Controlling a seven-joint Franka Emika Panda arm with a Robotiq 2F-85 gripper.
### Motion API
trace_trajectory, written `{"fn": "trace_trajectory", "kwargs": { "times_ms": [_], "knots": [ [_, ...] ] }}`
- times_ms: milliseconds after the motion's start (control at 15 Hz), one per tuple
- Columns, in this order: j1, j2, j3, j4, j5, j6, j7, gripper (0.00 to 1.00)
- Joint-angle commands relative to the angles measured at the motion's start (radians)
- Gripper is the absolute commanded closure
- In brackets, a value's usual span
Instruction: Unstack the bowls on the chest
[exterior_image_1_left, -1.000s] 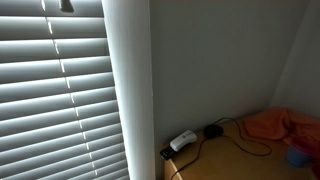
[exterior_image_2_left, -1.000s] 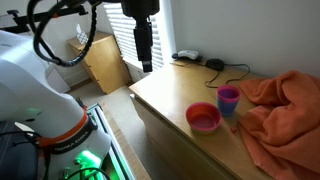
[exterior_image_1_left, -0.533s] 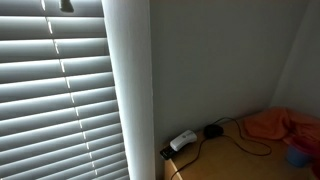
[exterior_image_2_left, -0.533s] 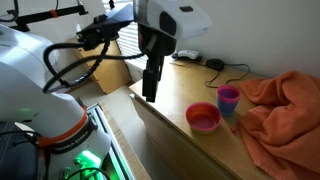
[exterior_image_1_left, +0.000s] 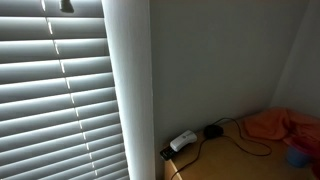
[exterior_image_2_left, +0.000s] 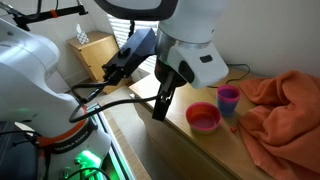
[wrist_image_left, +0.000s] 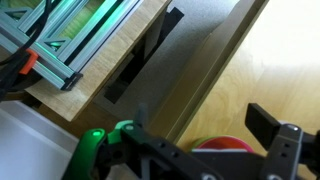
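Note:
The gripper moves toward the red bowl (exterior_image_2_left: 203, 117) next, then lowers onto the bowl's rim by the chest's front edge.
A red bowl (exterior_image_2_left: 203, 117) sits on the chest's warm-brown wooden top (exterior_image_2_left: 170, 95) near the front edge. A small purple bowl or cup (exterior_image_2_left: 228, 98) stands just behind it, beside the orange cloth. In the wrist view the red bowl (wrist_image_left: 226, 146) shows at the bottom edge with a thin green rim at its left, possibly a bowl under it. My gripper (exterior_image_2_left: 159, 107) hangs over the chest's front edge, left of the red bowl. In the wrist view its fingers (wrist_image_left: 205, 125) are spread apart and empty, above the red bowl.
A crumpled orange cloth (exterior_image_2_left: 280, 110) covers the chest's right part and also shows in an exterior view (exterior_image_1_left: 280, 123). A white adapter (exterior_image_1_left: 182, 141) and a black cable (exterior_image_2_left: 215, 65) lie at the back by the wall. Window blinds (exterior_image_1_left: 55, 100) and a small wooden cabinet (exterior_image_2_left: 98, 55) are nearby.
The arm has swung from the back left forward and down over the chest's front edge, closing in on the red bowl. The bowls and the cloth have not moved.

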Motion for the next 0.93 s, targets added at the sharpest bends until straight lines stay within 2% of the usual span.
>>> {"fn": "trace_trajectory", "kwargs": {
  "times_ms": [0, 200, 333, 600, 867],
  "knots": [
    [-0.004, 0.004, 0.005, 0.005, 0.002, -0.003, -0.001, 0.00],
    [-0.001, 0.100, -0.020, 0.047, 0.035, 0.032, -0.013, 0.00],
    [0.015, 0.162, -0.040, 0.071, 0.095, 0.063, -0.047, 0.00],
    [0.036, 0.284, -0.039, 0.113, 0.182, 0.140, -0.099, 0.00],
    [0.041, 0.385, -0.031, 0.171, 0.237, 0.165, -0.108, 0.00]
  ]
}}
